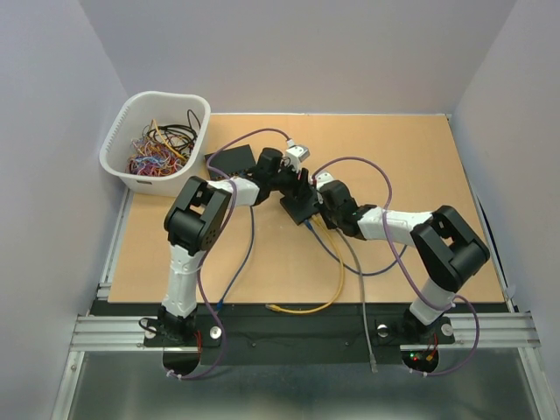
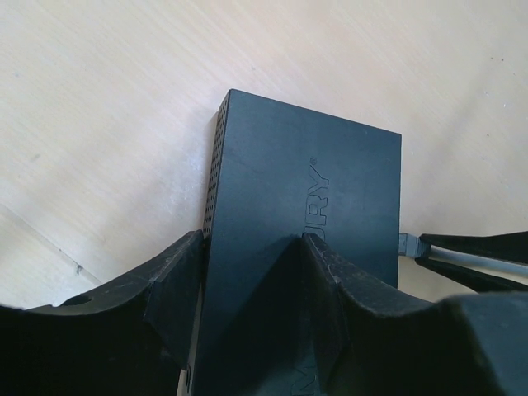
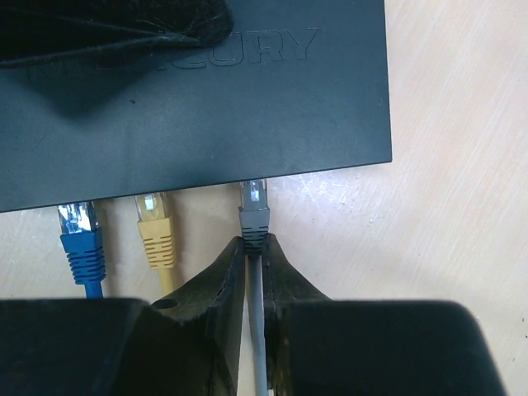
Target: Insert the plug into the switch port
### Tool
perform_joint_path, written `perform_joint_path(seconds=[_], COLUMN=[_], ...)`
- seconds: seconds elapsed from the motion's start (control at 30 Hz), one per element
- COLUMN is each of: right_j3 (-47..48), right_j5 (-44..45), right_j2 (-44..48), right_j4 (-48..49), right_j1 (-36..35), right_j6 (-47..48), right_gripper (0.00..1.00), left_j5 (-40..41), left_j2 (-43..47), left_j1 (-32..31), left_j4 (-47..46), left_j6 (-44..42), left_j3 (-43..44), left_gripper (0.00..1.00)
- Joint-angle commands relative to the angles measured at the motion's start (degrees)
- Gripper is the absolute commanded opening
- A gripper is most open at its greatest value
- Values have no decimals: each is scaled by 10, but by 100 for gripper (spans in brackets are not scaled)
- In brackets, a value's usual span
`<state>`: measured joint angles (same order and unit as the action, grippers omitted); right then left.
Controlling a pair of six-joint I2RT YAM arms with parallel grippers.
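Observation:
I will push my right gripper outward and left in the top view, toward the tabletop [image 1: 271, 142] beside the second black box, as the plug points at the switch [image 1: 317, 203].
The black switch [image 3: 198, 99] lies flat mid-table [image 1: 296, 210]. My left gripper [image 2: 247, 272] holds it, one finger [image 2: 177, 289] against its vented side and the other [image 2: 330, 289] pressing on its top face. The grey plug [image 3: 254, 206] points at the switch's front edge, and its clear tip reaches just under that edge. How deep it sits in the port is hidden. My right gripper [image 3: 254, 243] is shut on the plug's boot and grey cable, right in front of the switch [image 1: 317, 203]. That plug [image 2: 406, 244] also shows at the switch's right side in the left wrist view.
A blue plug [image 3: 80, 235] and a yellow plug [image 3: 157, 231] sit in ports left of the grey one, their cables trailing toward the near edge [image 1: 332, 280]. A second black box [image 1: 229, 160] lies behind the left arm. A white basket of cables [image 1: 157, 140] stands at the back left.

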<state>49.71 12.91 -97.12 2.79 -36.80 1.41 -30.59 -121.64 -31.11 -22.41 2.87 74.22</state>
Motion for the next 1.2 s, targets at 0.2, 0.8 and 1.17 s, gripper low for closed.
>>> perform_joint_path(seconds=[0.2, 0.8, 1.17], right_j3=[21, -58, -91], right_j5=[-18, 58, 45], right_j2=[-6, 61, 101], right_j4=[202, 181, 151], right_j1=[-9, -9, -9], right_j6=[-24, -90, -131], right_gripper=[0, 0, 0], left_j5=[-141, -53, 68], left_j2=[-41, -78, -96], left_j1=[-84, -83, -77], left_j4=[80, 132, 238], left_j6=[71, 106, 76], left_j3=[21, 97, 171], left_gripper=[58, 66, 74])
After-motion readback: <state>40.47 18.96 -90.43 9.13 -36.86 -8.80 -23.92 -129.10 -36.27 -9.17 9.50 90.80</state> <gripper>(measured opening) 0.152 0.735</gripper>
